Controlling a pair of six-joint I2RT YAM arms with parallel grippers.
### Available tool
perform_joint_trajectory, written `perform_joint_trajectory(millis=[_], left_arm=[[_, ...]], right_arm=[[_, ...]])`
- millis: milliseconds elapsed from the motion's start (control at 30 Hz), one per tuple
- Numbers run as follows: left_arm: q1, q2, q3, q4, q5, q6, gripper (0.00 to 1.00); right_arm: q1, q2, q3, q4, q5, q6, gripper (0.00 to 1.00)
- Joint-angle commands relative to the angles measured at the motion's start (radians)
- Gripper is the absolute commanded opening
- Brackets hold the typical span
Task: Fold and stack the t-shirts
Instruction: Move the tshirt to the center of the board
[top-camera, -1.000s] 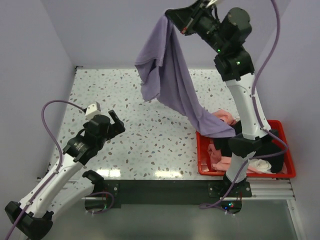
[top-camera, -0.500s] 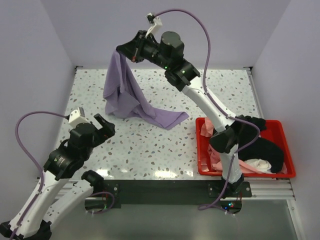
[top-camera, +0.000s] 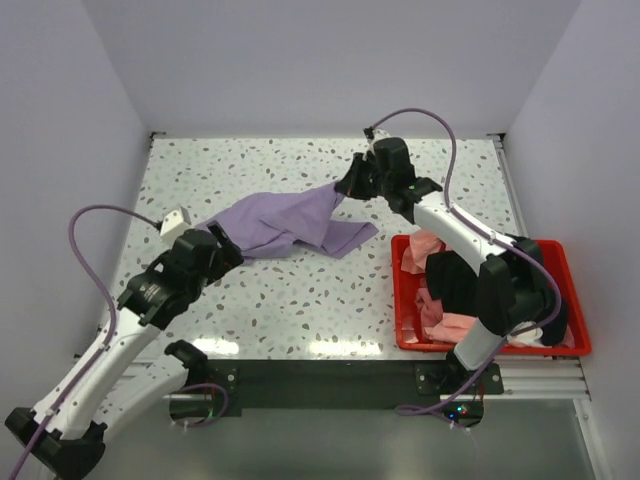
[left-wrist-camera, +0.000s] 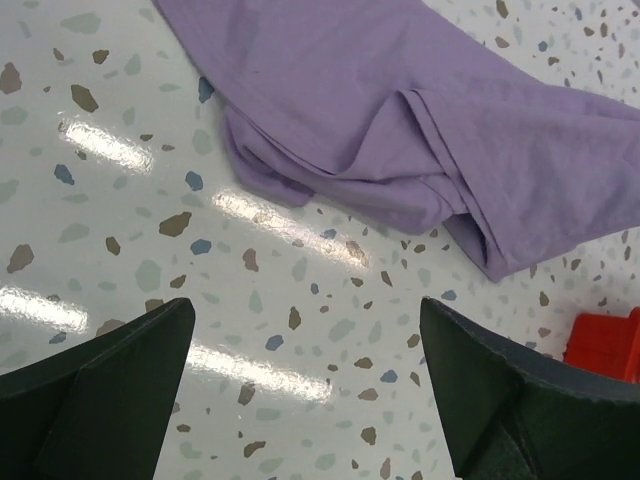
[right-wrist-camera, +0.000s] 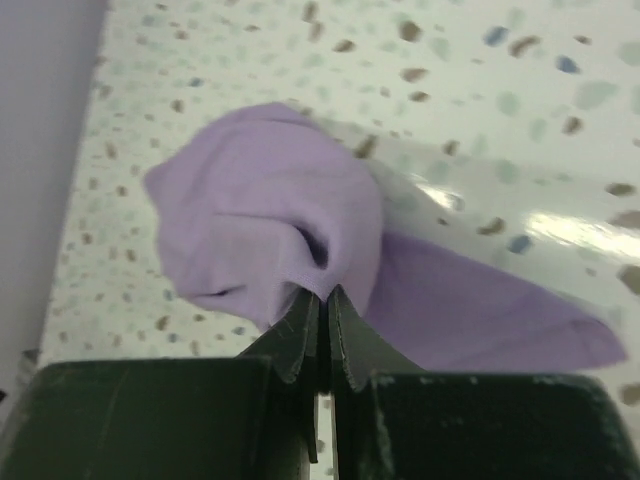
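Note:
The robot's left gripper should next move down and outward, open, onto the end of the lavender t-shirt farthest from the bin, because the robot is holding only the opposite end.
A lavender t-shirt lies bunched across the middle of the speckled table, its right end lifted. My right gripper is shut on that end; in the right wrist view the cloth puffs out just past the closed fingertips. My left gripper stands open just left of the shirt's near edge, touching nothing; the left wrist view has the shirt ahead of its wide-apart fingers. Salmon-pink, black and white t-shirts lie heaped in the bin.
A red plastic bin sits at the table's front right, under the right arm's lower link. Its corner shows in the left wrist view. Purple walls close in the table on three sides.
The right gripper has swung down and right from high at the back, laying the lavender shirt from hanging onto the table. The left gripper has moved slightly right toward the shirt.

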Motion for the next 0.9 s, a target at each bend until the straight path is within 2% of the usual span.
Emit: perform_joint_trajectory(millis=[0, 167, 233, 267, 333, 367, 400, 433, 567, 700, 867], left_arm=[[0.011, 0.072, -0.015, 0.122, -0.024, -0.013, 1.0], [0.089, 0.199, -0.02, 0.211, -0.041, 0.016, 1.0], [0.176, 0.251, -0.045, 0.261, 0.024, 0.061, 1.0], [0.214, 0.271, -0.055, 0.309, 0.06, 0.075, 1.0], [0.316, 0.328, -0.082, 0.349, 0.144, 0.105, 1.0], [0.372, 0.346, -0.09, 0.39, 0.164, 0.114, 1.0], [0.396, 0.365, -0.098, 0.406, 0.174, 0.118, 1.0], [0.416, 0.401, -0.099, 0.42, 0.177, 0.128, 1.0], [0.559, 0.503, -0.096, 0.524, 0.229, 0.155, 1.0], [0.615, 0.619, -0.072, 0.621, 0.292, 0.183, 1.0], [0.621, 0.777, -0.009, 0.679, 0.353, 0.233, 0.97]], right_arm=[[-0.017, 0.002, -0.018, -0.082, 0.059, -0.128, 0.0], [-0.034, 0.082, 0.008, -0.157, 0.127, -0.17, 0.0], [-0.037, 0.097, 0.027, -0.189, 0.171, -0.184, 0.1], [-0.037, 0.102, 0.031, -0.194, 0.185, -0.192, 0.21], [-0.035, 0.108, 0.047, -0.211, 0.201, -0.204, 0.52], [-0.035, 0.106, 0.051, -0.216, 0.194, -0.209, 0.75], [-0.037, 0.103, 0.058, -0.22, 0.182, -0.222, 0.92], [-0.035, 0.099, 0.071, -0.231, 0.182, -0.239, 0.99], [-0.035, 0.056, 0.079, -0.272, 0.141, -0.287, 0.99], [-0.029, -0.044, -0.007, -0.243, 0.096, -0.291, 0.99], [0.029, -0.149, -0.125, -0.265, 0.076, -0.322, 0.99]])
